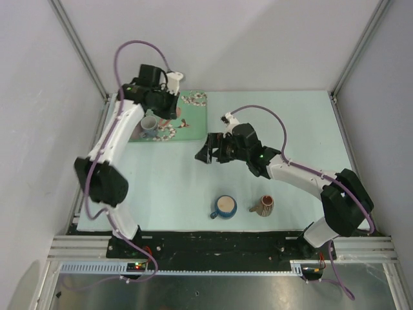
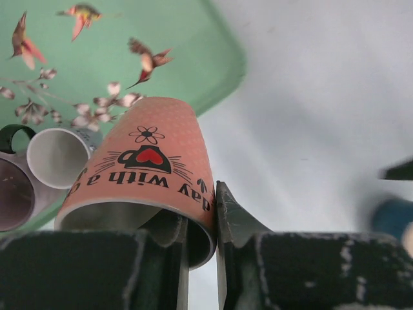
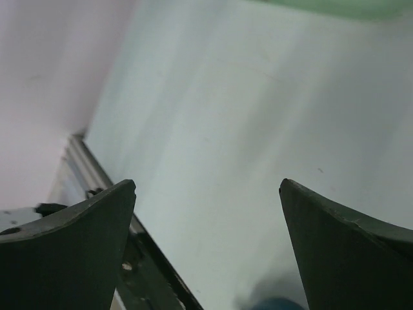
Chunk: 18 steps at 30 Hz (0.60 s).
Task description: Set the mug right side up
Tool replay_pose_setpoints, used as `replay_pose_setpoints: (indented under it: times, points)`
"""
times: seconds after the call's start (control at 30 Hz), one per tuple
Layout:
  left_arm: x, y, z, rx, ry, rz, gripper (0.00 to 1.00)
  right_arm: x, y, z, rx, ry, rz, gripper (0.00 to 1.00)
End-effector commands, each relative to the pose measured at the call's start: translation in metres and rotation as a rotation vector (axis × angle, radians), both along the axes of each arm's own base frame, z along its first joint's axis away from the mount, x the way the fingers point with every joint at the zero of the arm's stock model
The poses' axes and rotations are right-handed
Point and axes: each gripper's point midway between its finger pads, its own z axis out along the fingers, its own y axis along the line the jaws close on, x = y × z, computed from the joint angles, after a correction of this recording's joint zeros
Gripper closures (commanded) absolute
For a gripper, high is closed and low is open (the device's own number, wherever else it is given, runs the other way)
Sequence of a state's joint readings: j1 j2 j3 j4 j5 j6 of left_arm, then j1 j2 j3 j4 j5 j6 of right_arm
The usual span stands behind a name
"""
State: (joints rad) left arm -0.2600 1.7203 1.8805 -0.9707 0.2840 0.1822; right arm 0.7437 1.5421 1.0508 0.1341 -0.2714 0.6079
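I should lower the mug with my left gripper next and release it on the tray's clear patch by the printed bird (image 1: 174, 128) below my left gripper, because the mug's base points there.
A salmon-pink mug (image 2: 151, 161) with black lettering and a red heart hangs over the green flowered tray (image 2: 129, 51). My left gripper (image 2: 201, 194) is shut on its rim, one finger inside the mouth and one finger (image 2: 229, 213) outside on the wall. The mug's mouth faces the wrist and its base points away toward the tray. From above, only a pink sliver of the mug (image 1: 177, 113) shows under the left gripper (image 1: 165, 106) at the tray (image 1: 193, 123). My right gripper (image 1: 205, 152) hovers open over mid-table, with nothing between its fingers (image 3: 335, 239).
A pale mug (image 1: 148, 124) stands on the tray's left part, and shows beside the held mug in the left wrist view (image 2: 55, 158). Near the front edge sit a blue mug (image 1: 224, 206) and a brown speckled mug (image 1: 263, 205). Frame posts stand at the back corners.
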Motion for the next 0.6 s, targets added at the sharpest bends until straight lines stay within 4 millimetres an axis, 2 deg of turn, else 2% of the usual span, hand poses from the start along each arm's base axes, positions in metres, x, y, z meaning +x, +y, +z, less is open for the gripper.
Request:
replay_pose_setpoints:
  times: [0.0,0.13,0.23,0.43,0.57]
  points:
    - [0.054,0.03,-0.037,0.294,-0.061,0.011,1.0,-0.002,-0.029,-0.031,-0.177,-0.015,-0.032,0.01]
    - [0.09,0.042,-0.065,0.423,-0.05,0.019,1.0,-0.004,-0.037,-0.05,-0.244,0.018,-0.044,0.01]
    - [0.103,0.044,-0.087,0.477,-0.023,-0.008,1.0,-0.007,-0.04,-0.055,-0.278,0.015,-0.044,0.01]
    - [0.103,0.037,-0.14,0.486,0.089,-0.092,1.0,-0.017,-0.042,-0.064,-0.34,0.013,-0.031,0.01]
    - [0.099,0.032,-0.164,0.46,0.148,-0.134,1.0,-0.025,-0.041,-0.067,-0.378,0.002,-0.026,0.01]
